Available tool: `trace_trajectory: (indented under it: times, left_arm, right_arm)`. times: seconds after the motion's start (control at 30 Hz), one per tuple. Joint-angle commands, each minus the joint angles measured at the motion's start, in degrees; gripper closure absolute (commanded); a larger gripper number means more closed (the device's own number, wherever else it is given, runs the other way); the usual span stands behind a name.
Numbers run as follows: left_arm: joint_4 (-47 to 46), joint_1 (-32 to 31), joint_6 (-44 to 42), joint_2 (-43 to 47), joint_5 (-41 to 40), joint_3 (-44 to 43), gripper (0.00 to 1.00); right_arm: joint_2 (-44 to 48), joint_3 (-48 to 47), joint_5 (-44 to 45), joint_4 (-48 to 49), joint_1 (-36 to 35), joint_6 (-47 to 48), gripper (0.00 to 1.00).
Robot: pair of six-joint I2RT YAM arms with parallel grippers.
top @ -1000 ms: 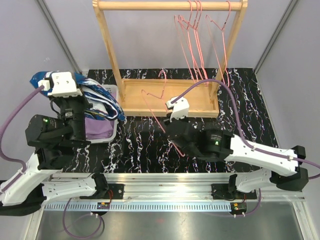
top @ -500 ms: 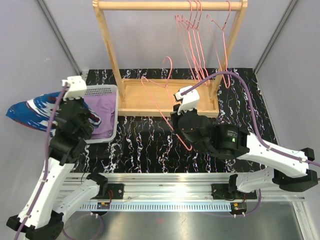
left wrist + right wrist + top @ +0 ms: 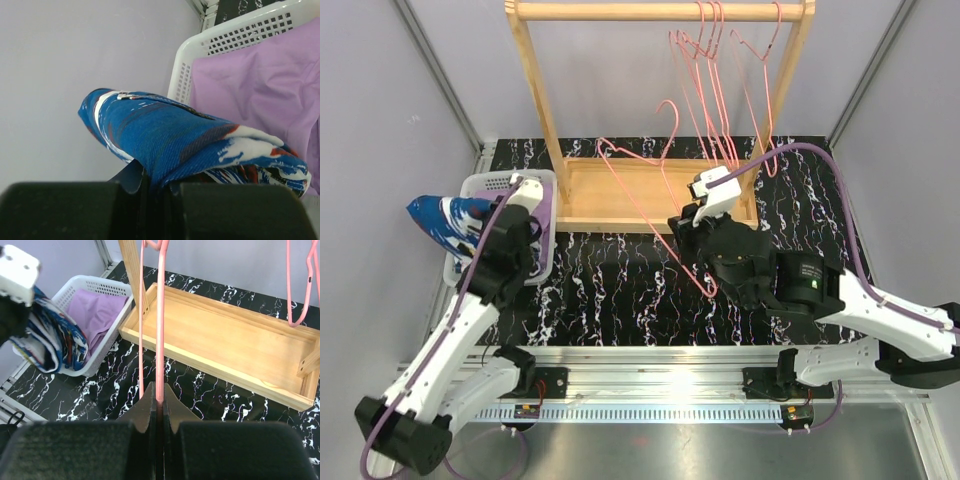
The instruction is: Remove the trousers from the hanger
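Note:
I need to move my left gripper down and toward the wooden rack and let go over the basket, because the blue trousers (image 3: 448, 218) hang over the basket's rim by the wall.
My left gripper (image 3: 488, 235) is shut on the dark blue splashed trousers (image 3: 448, 218), which hang bunched over the left rim of the white basket (image 3: 490, 183). In the left wrist view the blue cloth (image 3: 175, 135) is pinched between my jaws (image 3: 157, 186). The lilac trousers (image 3: 255, 85) lie inside the basket (image 3: 200, 50). My right gripper (image 3: 685, 240) is shut on a bare pink wire hanger (image 3: 650, 165), held tilted in front of the wooden rack. In the right wrist view the hanger wire (image 3: 160, 315) runs up from my closed jaws (image 3: 160, 397).
A wooden clothes rack (image 3: 660, 10) with a tray base (image 3: 620, 195) stands at the back. Several empty pink hangers (image 3: 715, 70) hang on its rail at the right. Grey walls close in on both sides.
My left arm lowered the blue trousers toward the basket. My right gripper moved right and up with the bare hanger.

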State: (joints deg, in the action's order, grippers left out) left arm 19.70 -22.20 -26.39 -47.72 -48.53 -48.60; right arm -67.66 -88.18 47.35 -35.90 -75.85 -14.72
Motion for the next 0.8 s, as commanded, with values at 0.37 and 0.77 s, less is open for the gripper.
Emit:
trace_trajectory:
  times: [0.37, 0.77]
  left_arm:
    - [-12.1, 5.2, -13.8, -27.2, -7.1, -3.5, 1.00]
    - [1.3, 6.6, -0.8, -42.1, 5.0, -15.5, 1.00]
  right_arm:
    - [13.4, 9.2, -2.3, 9.8, 0.4, 3.9, 1.00]
    - [18.9, 7.3, -2.6, 7.2, 0.4, 8.6, 1.00]
